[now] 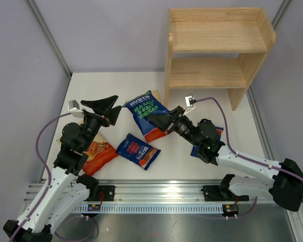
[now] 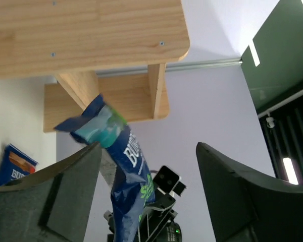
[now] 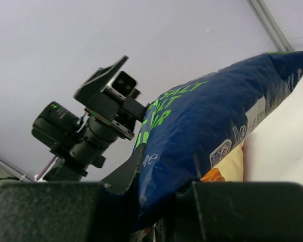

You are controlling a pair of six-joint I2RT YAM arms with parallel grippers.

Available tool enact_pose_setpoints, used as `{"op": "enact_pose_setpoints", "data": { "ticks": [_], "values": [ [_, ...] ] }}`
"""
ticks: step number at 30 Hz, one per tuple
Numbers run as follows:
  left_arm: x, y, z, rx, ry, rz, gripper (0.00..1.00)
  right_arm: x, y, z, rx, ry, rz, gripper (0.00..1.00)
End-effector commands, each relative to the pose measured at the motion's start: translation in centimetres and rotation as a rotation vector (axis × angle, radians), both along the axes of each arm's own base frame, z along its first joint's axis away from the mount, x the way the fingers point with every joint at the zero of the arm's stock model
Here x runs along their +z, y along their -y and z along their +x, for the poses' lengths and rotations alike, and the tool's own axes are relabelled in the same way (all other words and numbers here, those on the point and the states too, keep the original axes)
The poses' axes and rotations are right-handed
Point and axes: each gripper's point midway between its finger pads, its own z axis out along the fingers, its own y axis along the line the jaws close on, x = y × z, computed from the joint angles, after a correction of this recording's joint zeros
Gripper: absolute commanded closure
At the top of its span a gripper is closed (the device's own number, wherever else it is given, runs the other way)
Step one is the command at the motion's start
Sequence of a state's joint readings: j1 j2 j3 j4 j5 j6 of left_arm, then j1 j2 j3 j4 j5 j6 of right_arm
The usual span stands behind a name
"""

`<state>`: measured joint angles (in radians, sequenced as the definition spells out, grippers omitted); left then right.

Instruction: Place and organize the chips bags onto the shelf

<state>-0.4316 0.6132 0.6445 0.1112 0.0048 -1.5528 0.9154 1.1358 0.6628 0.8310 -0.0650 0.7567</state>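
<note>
I need to lift the dark blue bag in my right gripper outward next, onto the end of the empty upper shelf that is farthest from my left gripper.
My right gripper (image 1: 160,121) is shut on the lower edge of a large dark blue "Burts" sea salt and malt vinegar bag (image 1: 144,112) and tilts it up off the table; the pinch shows in the right wrist view (image 3: 151,217). A cream and red-orange bag (image 1: 154,134) shows beneath it (image 3: 227,169). My left gripper (image 1: 107,110) is open and empty to the left of that bag (image 2: 126,176). A smaller blue bag (image 1: 138,150) lies at the table's front middle. A red-orange bag (image 1: 99,154) lies under my left arm. Another blue bag (image 1: 219,132) lies under my right arm. The wooden shelf (image 1: 217,38) stands at the back right.
Grey walls close the table on the left and at the back. The shelf's two tiers (image 2: 91,30) hold nothing visible. A metal rail (image 1: 156,189) runs along the near edge by the arm bases.
</note>
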Motion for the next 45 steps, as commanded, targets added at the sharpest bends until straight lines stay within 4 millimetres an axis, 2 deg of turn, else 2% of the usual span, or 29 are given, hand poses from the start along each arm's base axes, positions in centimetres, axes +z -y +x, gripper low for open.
{"op": "enact_pose_setpoints", "data": {
  "ticks": [1,3,4,6,7,9,10,11,12,13,14,16,18,19,20,21,22,23,24,26,27,28,29,30,31,33,37,42,45],
  "values": [
    [3.0,-3.5,-0.8,0.186,0.094,0.139,0.15,4.2,2.2,0.8,-0.085,0.061,-0.002,0.83],
    [2.8,-5.2,-1.3,0.259,0.076,0.195,0.08,4.4,3.6,1.7,-0.106,0.035,-0.038,0.84],
    [2.7,-5.8,-1.6,0.284,0.094,0.248,0.06,5.6,4.1,1.8,-0.110,0.050,-0.034,0.84],
    [2.3,-7.1,-2.3,0.335,0.073,0.297,0.01,6.3,5.1,1.9,-0.105,0.042,-0.065,0.84],
    [1.4,-7.6,-2.5,0.350,0.056,0.356,0.01,7.9,6.4,2.8,-0.138,0.055,-0.053,0.84],
    [1.1,-8.6,-3.1,0.385,0.052,0.402,0.01,8.5,7.4,3.1,-0.144,0.028,-0.071,0.85],
    [0.4,-9.0,-3.3,0.392,0.037,0.457,0.01,10.6,8.8,3.7,-0.185,0.048,-0.057,0.84],
    [0.2,-9.3,-3.5,0.404,0.034,0.482,0.01,10.4,9.4,4.1,-0.205,0.019,-0.086,0.84],
    [0.2,-9.6,-3.8,0.408,0.037,0.503,0.01,11.2,10.2,4.3,-0.232,0.037,-0.090,0.84],
    [-0.3,-9.9,-4.0,0.409,0.026,0.556,0.01,13.3,11.0,4.1,-0.252,0.066,-0.070,0.84],
    [-0.5,-10.1,-4.2,0.412,0.022,0.581,0.01,13.5,12.0,4.7,-0.289,0.049,-0.089,0.84],
    [-0.9,-10.5,-4.6,0.410,0.012,0.656,0.01,15.7,13.1,4.6,-0.323,0.068,-0.098,0.84],
    [-1.1,-10.8,-4.9,0.405,0.016,0.718,0.01,18.3,14.5,4.8,-0.366,0.086,-0.100,0.84],
    [-1.3,-10.8,-5.1,0.394,0.009,0.741,0.01,17.8,14.6,5.8,-0.375,0.051,-0.126,0.84],
    [-1.4,-10.7,-5.1,0.385,0.012,0.760,0.01,18.3,15.4,6.4,-0.403,0.045,-0.121,0.84],
    [-1.4,-10.6,-5.1,0.376,0.026,0.789,0.01,20.2,16.1,6.2,-0.413,0.072,-0.102,0.85],
    [-1.6,-10.3,-5.2,0.353,0.026,0.807,0.01,19.8,16.2,7.6,-0.424,0.040,-0.121,0.85],
    [-1.4,-10.1,-5.3,0.338,0.039,0.819,0.01,20.2,16.2,7.8,-0.397,0.033,-0.114,0.85],
    [-1.2,-9.9,-5.4,0.321,0.060,0.855,0.01,21.6,18.2,8.6,-0.445,0.045,-0.099,0.85],
    [-0.7,-9.0,-5.5,0.266,0.084,0.887,0.01,21.7,19.1,10.3,-0.432,0.001,-0.086,0.85],
    [-0.5,-8.7,-5.6,0.244,0.112,0.922,0.01,23.0,21.0,10.9,-0.484,0.015,-0.074,0.85],
    [-0.1,-7.6,-6.0,0.185,0.159,0.931,0.01,22.2,21.9,12.5,-0.513,-0.026,-0.087,0.85],
    [0.0,-7.2,-6.0,0.159,0.180,0.947,0.01,22.3,22.6,13.0,-0.526,-0.038,-0.088,0.85],
    [0.3,-7.0,-6.3,0.141,0.205,0.967,0.01,23.0,24.6,13.7,-0.574,-0.037,-0.081,0.85],
    [0.4,-6.7,-6.6,0.123,0.219,0.973,0.01,22.6,25.3,14.9,-0.576,-0.055,-0.077,0.85],
    [0.2,-7.0,-6.9,0.116,0.224,1.011,0.01,22.7,26.3,15.7,-0.551,-0.081,-0.051,0.85],
    [-1.0,-8.0,-6.9,0.130,0.191,1.093,0.01,21.4,30.0,18.9,-0.604,-0.140,-0.035,0.86],
    [-3.0,-8.7,-6.5,0.133,0.152,1.172,0.01,18.8,32.5,22.4,-0.629,-0.231,-0.017,0.87],
    [-3.9,-8.7,-6.1,0.125,0.138,1.191,0.01,17.2,33.4,23.6,-0.659,-0.279,-0.011,0.87]
  ]
}}
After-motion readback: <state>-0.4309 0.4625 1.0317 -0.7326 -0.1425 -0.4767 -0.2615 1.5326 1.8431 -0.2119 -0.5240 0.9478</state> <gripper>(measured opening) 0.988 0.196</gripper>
